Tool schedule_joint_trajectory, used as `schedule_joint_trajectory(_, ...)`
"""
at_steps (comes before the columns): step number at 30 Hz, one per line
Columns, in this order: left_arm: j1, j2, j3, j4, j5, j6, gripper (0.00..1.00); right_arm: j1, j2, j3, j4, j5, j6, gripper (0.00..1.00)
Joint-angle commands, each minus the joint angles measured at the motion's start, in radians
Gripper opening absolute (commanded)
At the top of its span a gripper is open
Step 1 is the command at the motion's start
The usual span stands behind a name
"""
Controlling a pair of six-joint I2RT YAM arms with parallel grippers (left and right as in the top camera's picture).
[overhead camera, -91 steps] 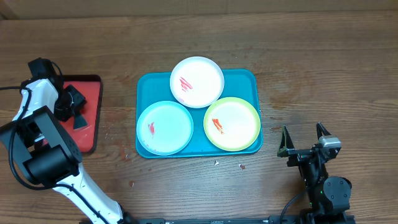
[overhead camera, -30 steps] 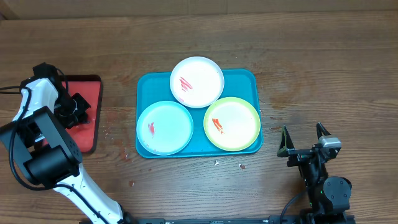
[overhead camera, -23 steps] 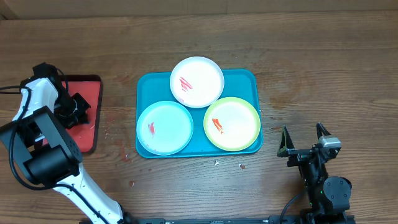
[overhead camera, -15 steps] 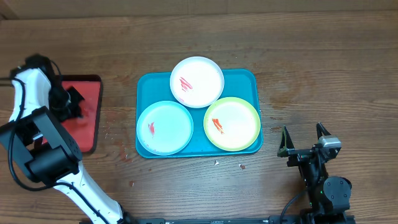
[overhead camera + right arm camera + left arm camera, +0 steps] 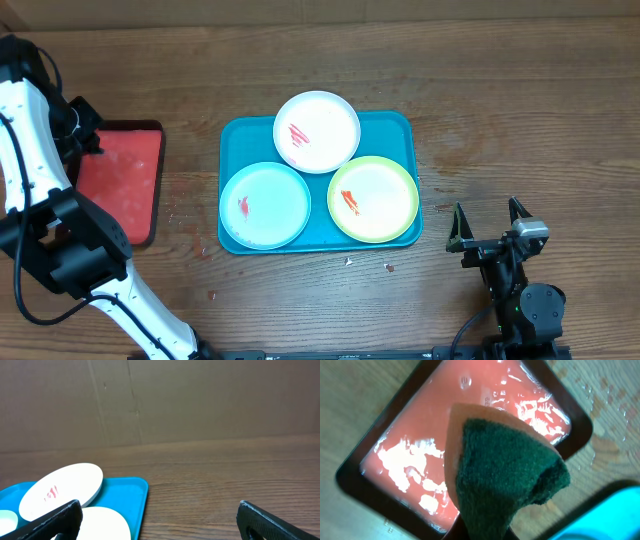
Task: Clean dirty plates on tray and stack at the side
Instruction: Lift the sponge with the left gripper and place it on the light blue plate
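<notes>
The robot should move its left gripper to the right in the overhead view and down onto the pale blue plate's middle (image 5: 267, 206) and let go of the sponge, because that plate is smeared red.
Three plates lie on the teal tray (image 5: 395, 125): a white one (image 5: 317, 131) at the back, a pale blue one (image 5: 265, 204) front left and a yellow-green rimmed one (image 5: 373, 198) front right, each with a red smear. My left gripper (image 5: 78, 128) is raised over the red tray (image 5: 120, 185). It is shut on a green-and-orange sponge (image 5: 505, 470), which hangs above the wet red tray (image 5: 420, 435). My right gripper (image 5: 489, 222) rests open to the right of the teal tray, holding nothing. The white plate (image 5: 60, 487) and teal tray rim (image 5: 137, 492) lie ahead of it.
The red tray with its dark rim lies left of the teal tray, its surface shiny with liquid. A corner of the teal tray (image 5: 615, 515) shows at the lower right of the left wrist view. A cardboard wall (image 5: 160, 400) backs the wooden table. Small crumbs (image 5: 348, 262) lie in front of the teal tray.
My left gripper has risen off the red tray with the sponge. The plates and my right arm have not moved.
</notes>
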Motion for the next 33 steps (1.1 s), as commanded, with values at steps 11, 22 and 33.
schedule_joint_trajectory(11,0.033,-0.015,-0.056,-0.018,-0.013,0.016,0.04,-0.006,-0.010,-0.010,0.007,0.009,-0.003,1.00)
schedule_joint_trajectory(22,0.026,-0.021,-0.324,0.191,-0.013,0.021,0.04,-0.006,-0.010,-0.010,0.007,0.009,-0.003,1.00)
schedule_joint_trajectory(33,0.040,-0.050,0.069,-0.186,0.059,0.056,0.04,-0.006,-0.010,-0.010,0.007,0.009,-0.003,1.00)
